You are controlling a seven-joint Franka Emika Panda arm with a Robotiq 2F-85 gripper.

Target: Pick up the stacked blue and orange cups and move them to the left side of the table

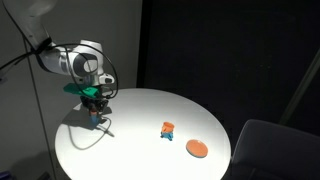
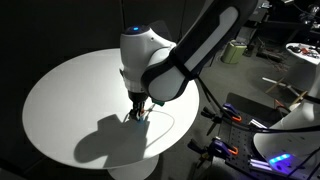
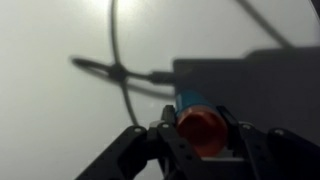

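My gripper will next bring the stacked cups down a little, blue end first, onto the clear patch of white tabletop just beneath it and let them go.
The stacked blue and orange cups (image 3: 198, 125) sit between my gripper's fingers (image 3: 200, 140) in the wrist view, with the orange cup toward the camera and the blue one (image 3: 190, 98) behind it. My gripper (image 1: 95, 113) is shut on them low over the left part of the round white table (image 1: 140, 108). In an exterior view the gripper (image 2: 138, 112) hangs near the table's left edge, and the cups show only as a small spot at its tips. I cannot tell whether the cups touch the tabletop.
A chunkier orange-blue stack (image 1: 168, 129) stands near the table's middle right. A flat orange disc (image 1: 197, 148) lies by the right edge. A grey chair (image 1: 268, 140) stands beside the table. A cable (image 3: 115, 60) crosses the wrist view. Lab equipment (image 2: 285, 100) stands beyond the table.
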